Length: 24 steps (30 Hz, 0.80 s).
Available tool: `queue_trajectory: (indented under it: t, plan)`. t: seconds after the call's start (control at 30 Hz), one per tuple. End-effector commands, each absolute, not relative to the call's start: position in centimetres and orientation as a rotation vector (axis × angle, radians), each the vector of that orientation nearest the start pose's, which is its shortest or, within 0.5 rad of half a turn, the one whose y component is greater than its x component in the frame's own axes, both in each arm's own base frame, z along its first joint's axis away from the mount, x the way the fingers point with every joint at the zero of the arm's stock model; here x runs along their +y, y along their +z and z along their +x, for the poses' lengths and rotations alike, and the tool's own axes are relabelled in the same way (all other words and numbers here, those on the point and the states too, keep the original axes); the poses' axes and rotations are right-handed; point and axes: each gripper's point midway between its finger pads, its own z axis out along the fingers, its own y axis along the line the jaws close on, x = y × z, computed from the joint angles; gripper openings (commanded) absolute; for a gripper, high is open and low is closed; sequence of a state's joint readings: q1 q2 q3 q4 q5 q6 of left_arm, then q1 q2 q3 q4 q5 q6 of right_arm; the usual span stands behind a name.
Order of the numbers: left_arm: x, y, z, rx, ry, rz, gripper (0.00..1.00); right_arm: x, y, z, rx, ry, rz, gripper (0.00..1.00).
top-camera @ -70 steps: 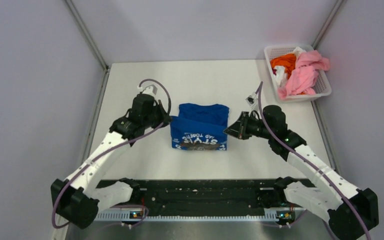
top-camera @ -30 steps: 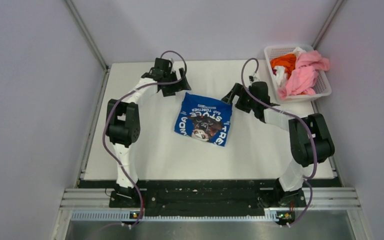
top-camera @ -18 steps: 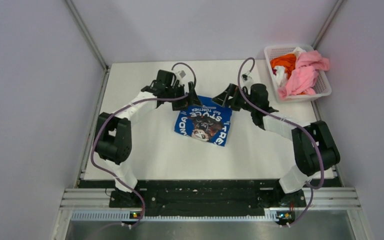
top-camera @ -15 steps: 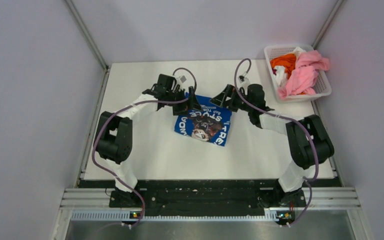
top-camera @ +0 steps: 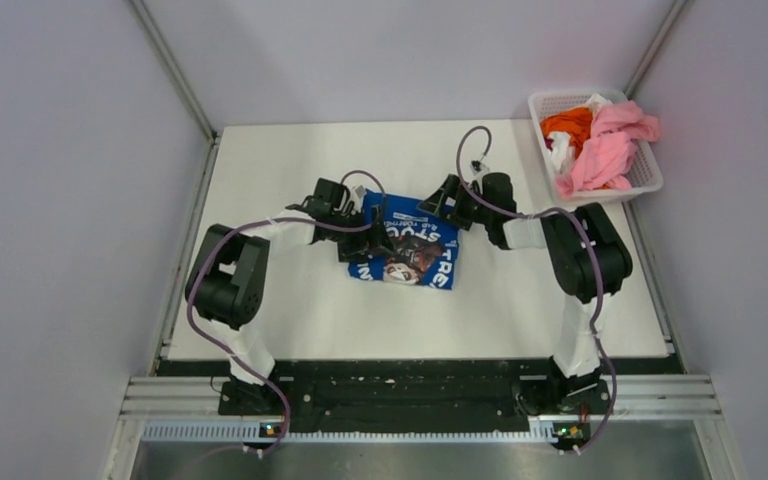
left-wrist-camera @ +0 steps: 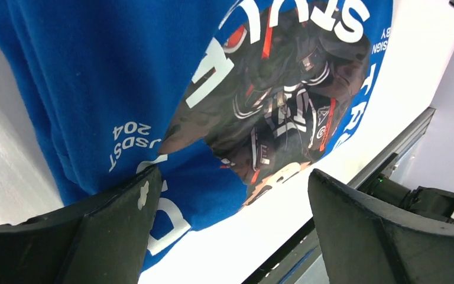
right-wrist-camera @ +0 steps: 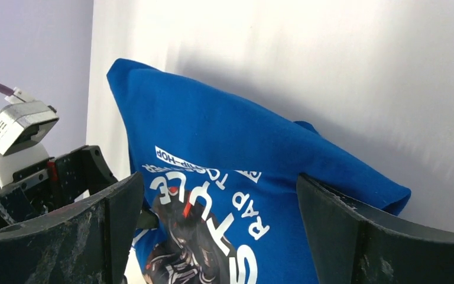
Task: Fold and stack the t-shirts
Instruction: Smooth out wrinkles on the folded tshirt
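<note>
The robot's left gripper will next rise outward, then go down astride the t-shirt's folded side edge away from the basket, which lies beside empty table.
A royal blue t-shirt (top-camera: pixel 415 250) with white lettering and a dark picture lies folded and slightly askew mid-table. My left gripper (top-camera: pixel 370 238) is low at its left edge, open, one finger over the cloth's corner and the other over bare table; the left wrist view shows the t-shirt (left-wrist-camera: pixel 124 77) beyond the gripper (left-wrist-camera: pixel 230 219). My right gripper (top-camera: pixel 438 207) hangs open over the far right corner, with the t-shirt (right-wrist-camera: pixel 213 136) spanning the gap of the gripper (right-wrist-camera: pixel 219 225). Pink (top-camera: pixel 605 145), orange (top-camera: pixel 566 125) and white (top-camera: pixel 560 152) t-shirts lie crumpled in the basket.
The white lattice basket (top-camera: pixel 650 178) stands at the table's far right corner. A black and metal rail (top-camera: pixel 410 395) runs along the near edge by the arm bases. Grey walls close in the table on three sides.
Both arms have drawn in onto the blue t-shirt. The left gripper slid down to its left edge, the right one moved left over its far corner. Both have opened.
</note>
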<state>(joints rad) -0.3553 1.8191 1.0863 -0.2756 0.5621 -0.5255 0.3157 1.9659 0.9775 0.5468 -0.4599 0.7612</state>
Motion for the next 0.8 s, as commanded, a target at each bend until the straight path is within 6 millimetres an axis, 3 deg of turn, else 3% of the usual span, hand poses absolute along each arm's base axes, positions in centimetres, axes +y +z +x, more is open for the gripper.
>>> queue_trajectory:
  t: [0.0,0.17,0.37,0.57,0.67,0.77]
  plan:
    - [-22.6,4.2,29.5,2.766,-0.897,-0.014,0.99,24.7,8.3,44.2,2.121,1.075,0.099,0.99]
    - [-24.3,8.7,30.2,2.627,-0.923,0.056,0.99,24.5,14.5,42.7,2.034,1.060,-0.026,0.99]
    - [-25.4,11.8,35.3,2.519,-0.880,0.001,0.99,25.4,17.8,36.4,2.003,1.129,-0.113,0.99]
    - [-25.3,10.8,41.7,2.505,-0.849,-0.055,0.99,25.8,16.2,30.2,2.040,1.242,-0.042,0.99]
    - [-25.5,9.4,44.1,2.496,-0.834,-0.063,0.99,25.7,14.1,28.7,2.101,1.230,-0.035,0.99]
    - [-25.5,7.5,45.2,2.524,-0.810,-0.062,0.99,24.7,10.4,28.5,2.183,1.142,0.048,0.99]
